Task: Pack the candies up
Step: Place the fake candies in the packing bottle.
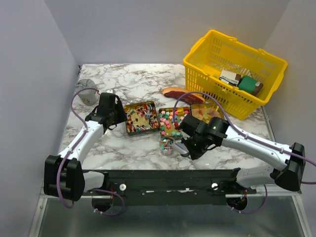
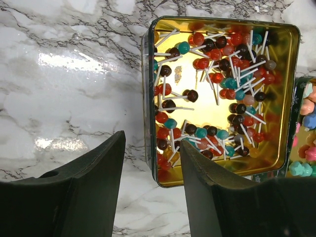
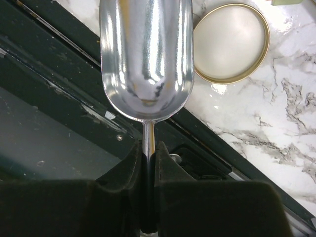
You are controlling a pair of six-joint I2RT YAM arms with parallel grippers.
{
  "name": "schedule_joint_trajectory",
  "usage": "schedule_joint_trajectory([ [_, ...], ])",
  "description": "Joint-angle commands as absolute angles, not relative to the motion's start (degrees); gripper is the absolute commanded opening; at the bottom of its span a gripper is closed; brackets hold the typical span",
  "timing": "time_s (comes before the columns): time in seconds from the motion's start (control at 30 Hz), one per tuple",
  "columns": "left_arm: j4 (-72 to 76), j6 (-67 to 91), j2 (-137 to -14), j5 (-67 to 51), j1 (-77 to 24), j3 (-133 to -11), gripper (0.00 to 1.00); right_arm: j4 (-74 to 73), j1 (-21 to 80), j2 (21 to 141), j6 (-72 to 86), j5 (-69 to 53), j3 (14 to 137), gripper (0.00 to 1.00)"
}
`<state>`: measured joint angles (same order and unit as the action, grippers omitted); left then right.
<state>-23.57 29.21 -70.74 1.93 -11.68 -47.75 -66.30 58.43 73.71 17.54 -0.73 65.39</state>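
My right gripper has bare tabletop below and to its right in the top view, so I will carry the empty scoop (image 1: 178,148) there, lower it and release its handle.
Three open tins sit side by side mid-table. The left tin (image 1: 139,117) (image 2: 289,98) holds small red, brown and teal candies on white sticks (image 2: 217,74). Pastel star-shaped candies (image 1: 173,120) fill the middle tin, and the right tin holds yellow-orange pieces (image 1: 205,111). In front stands a small clear jar (image 1: 167,144) with mixed candies inside. My left gripper (image 1: 120,117) (image 2: 153,197) is open and empty at the left tin's near-left corner. My right gripper (image 1: 190,147) (image 3: 148,158) is shut on the handle of an empty shiny metal scoop (image 3: 145,59) (image 1: 178,148) beside the jar.
A yellow mesh basket (image 1: 234,69) with boxed packets stands at the back right. A reddish-brown slab (image 1: 180,92) lies behind the tins. A grey round object (image 1: 86,91) sits at the back left. A round gold-rimmed lid (image 3: 231,42) lies near the black front rail (image 1: 163,180).
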Motion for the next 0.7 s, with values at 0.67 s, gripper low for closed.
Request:
schedule_joint_trajectory([
  [0.67,-22.5,29.9,-70.0,1.7,-11.1,-47.3,0.59,-75.7,54.5,63.5,36.5,16.6,62.4,0.01],
])
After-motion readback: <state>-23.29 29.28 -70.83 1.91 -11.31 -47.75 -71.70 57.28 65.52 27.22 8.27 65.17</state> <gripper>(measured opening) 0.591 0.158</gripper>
